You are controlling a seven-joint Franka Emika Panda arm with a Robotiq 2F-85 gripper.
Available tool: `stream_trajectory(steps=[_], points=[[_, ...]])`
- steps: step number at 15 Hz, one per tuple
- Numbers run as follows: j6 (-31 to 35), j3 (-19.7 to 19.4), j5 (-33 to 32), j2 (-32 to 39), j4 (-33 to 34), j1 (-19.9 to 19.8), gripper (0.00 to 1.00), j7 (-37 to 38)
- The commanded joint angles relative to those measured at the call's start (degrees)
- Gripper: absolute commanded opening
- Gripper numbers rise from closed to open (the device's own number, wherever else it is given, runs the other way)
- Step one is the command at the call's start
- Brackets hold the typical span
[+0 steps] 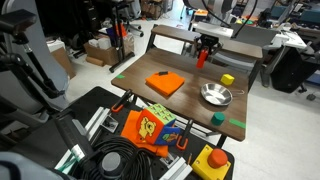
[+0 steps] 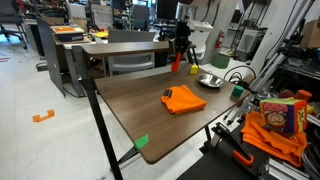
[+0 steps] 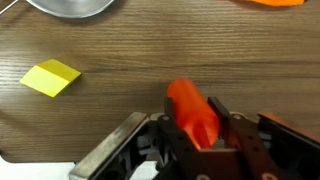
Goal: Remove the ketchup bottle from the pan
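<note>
The bottle will next go down upright onto the table near the yellow cube, outside the pan [image 1: 215,95], and my gripper will let go of it there.
The ketchup bottle [image 3: 190,105] is small and red, and my gripper [image 3: 193,128] is shut on it, one finger on each side. In both exterior views the gripper [image 1: 205,48] [image 2: 180,45] holds the bottle [image 1: 201,60] [image 2: 176,64] upright at the far part of the wooden table, outside the pan. The bottle does not touch the table. The round silver pan [image 1: 215,95] [image 2: 209,80] stands apart from it and holds nothing I can see. Its rim shows at the top of the wrist view [image 3: 72,6].
A small yellow cube [image 1: 228,79] [image 3: 51,77] lies between bottle and pan. A flat orange square [image 1: 166,84] [image 2: 183,99] lies mid-table. A green block [image 1: 218,118] [image 2: 238,90] sits near the table edge. Chairs and clutter surround the table.
</note>
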Motion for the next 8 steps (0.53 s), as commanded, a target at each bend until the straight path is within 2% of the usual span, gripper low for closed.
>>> stream_trajectory(steps=[1,8], points=[[-5.1,-1.4,-2.5,6.1,9.3,0.8,0.13,0.9],[-10.4,-2.2,-4.0,12.6,17.8,0.8,0.13,0.9]])
